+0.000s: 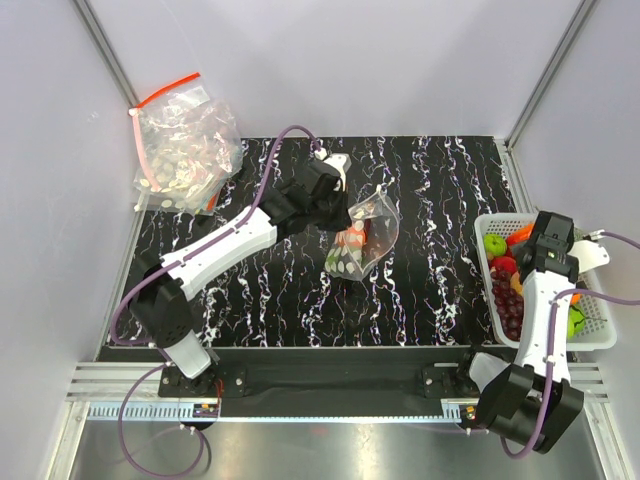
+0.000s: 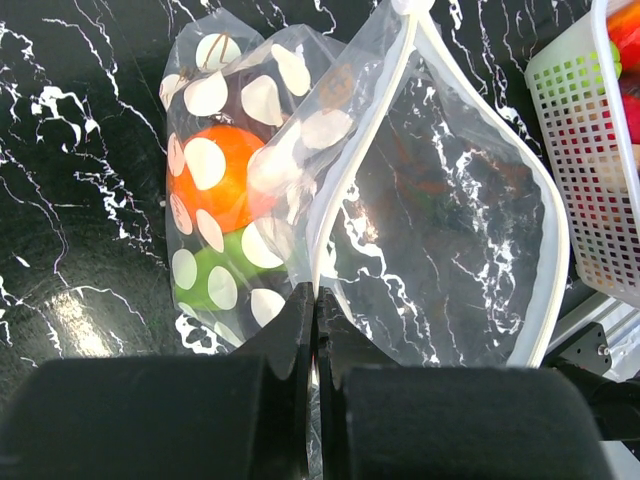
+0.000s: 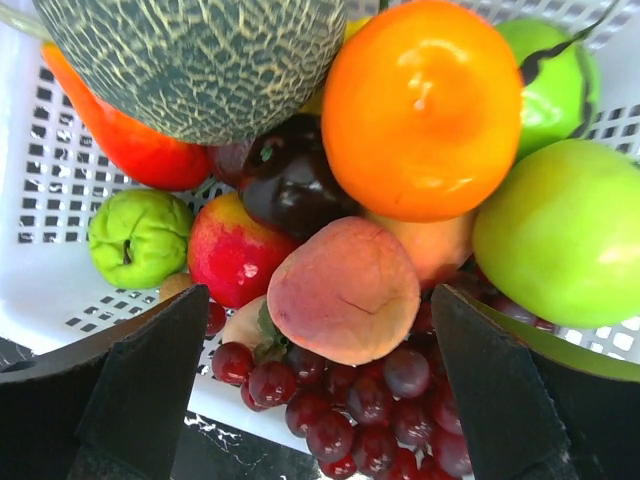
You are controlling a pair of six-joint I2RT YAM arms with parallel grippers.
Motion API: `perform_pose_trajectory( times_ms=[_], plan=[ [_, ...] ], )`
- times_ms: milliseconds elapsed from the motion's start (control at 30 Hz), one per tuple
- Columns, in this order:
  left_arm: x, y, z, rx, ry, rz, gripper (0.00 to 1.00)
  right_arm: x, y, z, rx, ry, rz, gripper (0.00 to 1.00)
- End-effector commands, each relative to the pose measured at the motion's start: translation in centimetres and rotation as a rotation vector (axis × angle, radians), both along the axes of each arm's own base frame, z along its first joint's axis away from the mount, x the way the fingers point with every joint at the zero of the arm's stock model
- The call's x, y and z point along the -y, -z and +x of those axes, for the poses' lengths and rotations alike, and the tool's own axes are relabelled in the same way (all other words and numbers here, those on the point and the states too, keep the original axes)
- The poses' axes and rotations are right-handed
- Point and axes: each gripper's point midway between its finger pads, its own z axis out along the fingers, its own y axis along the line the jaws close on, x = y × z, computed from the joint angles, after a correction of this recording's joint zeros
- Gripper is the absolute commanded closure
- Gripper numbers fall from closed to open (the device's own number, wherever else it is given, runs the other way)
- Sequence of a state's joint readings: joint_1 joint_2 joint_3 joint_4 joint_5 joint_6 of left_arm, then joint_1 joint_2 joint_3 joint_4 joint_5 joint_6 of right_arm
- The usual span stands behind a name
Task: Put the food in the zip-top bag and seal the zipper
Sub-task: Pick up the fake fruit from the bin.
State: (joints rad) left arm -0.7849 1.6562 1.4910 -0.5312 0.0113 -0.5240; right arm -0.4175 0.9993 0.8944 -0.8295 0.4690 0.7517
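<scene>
My right gripper is above the peach (image 3: 345,290), which is between its open fingers in the wrist view. It needs to lower its fingers around the peach's sides and close.
The zip-top bag (image 1: 362,240), clear with white oval spots, lies mid-table with its mouth open. In the left wrist view the bag (image 2: 230,150) holds an orange fruit (image 2: 225,175) and a green one (image 2: 215,275). The pale zipper (image 2: 350,170) runs round the open mouth. My left gripper (image 2: 316,297) is shut on the zipper edge at the near end of the mouth; it also shows in the top view (image 1: 340,212). My right gripper (image 3: 320,335) is open and empty, hovering over a peach (image 3: 345,290) and red grapes (image 3: 380,400) in the white basket (image 1: 600,340).
The basket (image 3: 60,180) also holds a melon (image 3: 200,50), an orange (image 3: 425,105), green apples (image 3: 560,230), a red apple (image 3: 225,255) and a dark plum (image 3: 290,185). A heap of similar bags with a red strip (image 1: 185,140) lies at the back left corner.
</scene>
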Motion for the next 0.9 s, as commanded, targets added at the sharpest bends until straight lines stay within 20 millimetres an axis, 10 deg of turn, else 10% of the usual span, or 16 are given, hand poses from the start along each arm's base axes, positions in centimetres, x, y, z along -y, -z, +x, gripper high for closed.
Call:
perform_pose_trajectory(
  times_ms=[0, 467, 600, 867],
  plan=[
    [0.7, -2.5, 0.7, 0.054, 0.003, -0.041, 1.0, 0.3, 0.0, 1.5, 0.063, -0.018, 0.003, 0.0],
    [0.8, -2.6, 0.7, 0.058, 0.002, -0.048, 1.0, -0.7, 3.6, 1.3, 0.078, 0.015, 0.081, 0.05],
    [0.9, -2.5, 0.6, 0.055, 0.003, -0.047, 1.0, -0.6, 3.5, 1.0, 0.077, 0.016, 0.072, 0.33],
    [0.9, -2.5, 0.5, 0.058, 0.005, -0.048, 1.0, 0.5, -3.0, -0.1, 0.176, -0.008, -0.099, 0.43]
  ],
)
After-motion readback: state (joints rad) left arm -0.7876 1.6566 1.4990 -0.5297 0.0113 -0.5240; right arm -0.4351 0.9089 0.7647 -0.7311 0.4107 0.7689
